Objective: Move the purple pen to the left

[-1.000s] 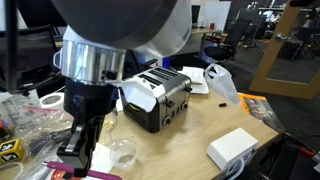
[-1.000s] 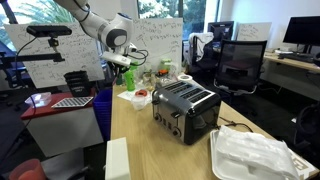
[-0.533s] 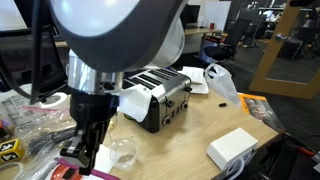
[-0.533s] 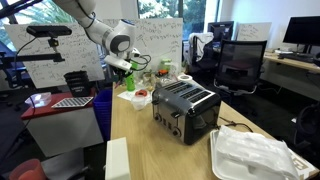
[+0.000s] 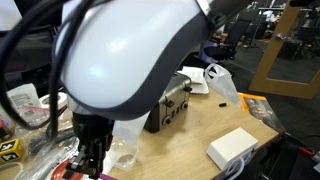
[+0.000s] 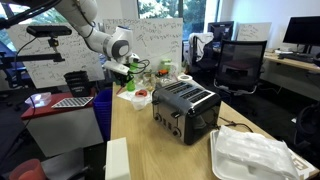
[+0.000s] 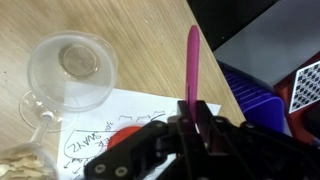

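The bare wood [image 7: 127, 40] beside the clear cup, away from the table's edge, is open, so I should move my gripper down onto it and release the purple pen [image 7: 193, 62].
In the wrist view the purple pen [image 7: 193, 62] is a slim magenta stick pinched between my gripper's [image 7: 195, 118] black fingers, pointing away over the wooden table's edge. The gripper is shut on it. In an exterior view the gripper [image 5: 92, 156] hangs low over the cluttered table end, under the arm's big white body, and the pen is not clear there. In the second exterior view the gripper [image 6: 128, 71] sits at the table's far end, beyond the silver-and-black toaster [image 6: 185, 108].
A clear cup [image 7: 72, 72] and a scribbled white paper [image 7: 110, 125] lie under the gripper. A purple-blue bin [image 7: 255, 95] stands beside the table edge. The toaster [image 5: 168, 100], a white box [image 5: 232, 147] and a white plastic container [image 6: 255, 155] also stand on the table.
The arm has come down lower over the table with the pen still gripped. Its white body now covers about a third of the close exterior view.
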`<state>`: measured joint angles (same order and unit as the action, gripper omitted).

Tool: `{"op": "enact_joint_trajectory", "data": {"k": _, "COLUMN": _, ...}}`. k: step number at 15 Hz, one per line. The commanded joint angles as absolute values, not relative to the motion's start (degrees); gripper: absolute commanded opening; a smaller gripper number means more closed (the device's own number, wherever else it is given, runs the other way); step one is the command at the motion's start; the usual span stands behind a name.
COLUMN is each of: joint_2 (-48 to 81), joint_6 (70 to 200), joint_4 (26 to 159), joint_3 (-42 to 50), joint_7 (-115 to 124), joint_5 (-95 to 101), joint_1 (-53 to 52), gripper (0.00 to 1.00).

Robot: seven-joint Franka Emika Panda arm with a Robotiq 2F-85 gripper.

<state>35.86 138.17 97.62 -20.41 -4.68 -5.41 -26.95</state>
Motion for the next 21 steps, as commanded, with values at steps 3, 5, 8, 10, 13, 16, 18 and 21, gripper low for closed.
{"op": "enact_joint_trajectory", "data": {"k": 3, "joint_2": 38.2, "joint_6": 137.3, "joint_4": 94.8, "joint_3": -17.5, "joint_7": 1.6, "joint_5": -1.3, "joint_1": -29.6, "gripper": 0.03}}
{"op": "enact_joint_trajectory", "data": {"k": 5, "joint_2": 38.7, "joint_6": 136.9, "joint_4": 94.5, "joint_3": -17.0, "joint_7": 2.3, "joint_5": 0.4, "joint_1": -30.5, "gripper": 0.03}}
{"op": "enact_joint_trajectory", "data": {"k": 8, "joint_2": 39.7, "joint_6": 136.5, "joint_4": 93.7, "joint_3": -15.8, "joint_7": 3.7, "joint_5": 3.2, "joint_1": -31.9, "gripper": 0.03}}
{"op": "enact_joint_trajectory", "data": {"k": 10, "joint_2": 40.5, "joint_6": 136.2, "joint_4": 93.0, "joint_3": -14.9, "joint_7": 4.5, "joint_5": 4.9, "joint_1": -32.8, "gripper": 0.03}}
{"op": "enact_joint_trajectory", "data": {"k": 13, "joint_2": 41.6, "joint_6": 135.8, "joint_4": 92.2, "joint_3": -14.3, "joint_7": 4.8, "joint_5": 6.1, "joint_1": -33.5, "gripper": 0.03}}
{"op": "enact_joint_trajectory", "data": {"k": 16, "joint_2": 42.8, "joint_6": 135.1, "joint_4": 91.3, "joint_3": -14.2, "joint_7": 4.8, "joint_5": 6.1, "joint_1": -33.9, "gripper": 0.03}}
{"op": "enact_joint_trajectory", "data": {"k": 18, "joint_2": 43.4, "joint_6": 134.9, "joint_4": 90.9, "joint_3": -14.1, "joint_7": 4.7, "joint_5": 5.8, "joint_1": -33.8, "gripper": 0.03}}
{"op": "enact_joint_trajectory", "data": {"k": 21, "joint_2": 44.2, "joint_6": 134.6, "joint_4": 90.4, "joint_3": -13.9, "joint_7": 4.6, "joint_5": 5.7, "joint_1": -33.7, "gripper": 0.03}}
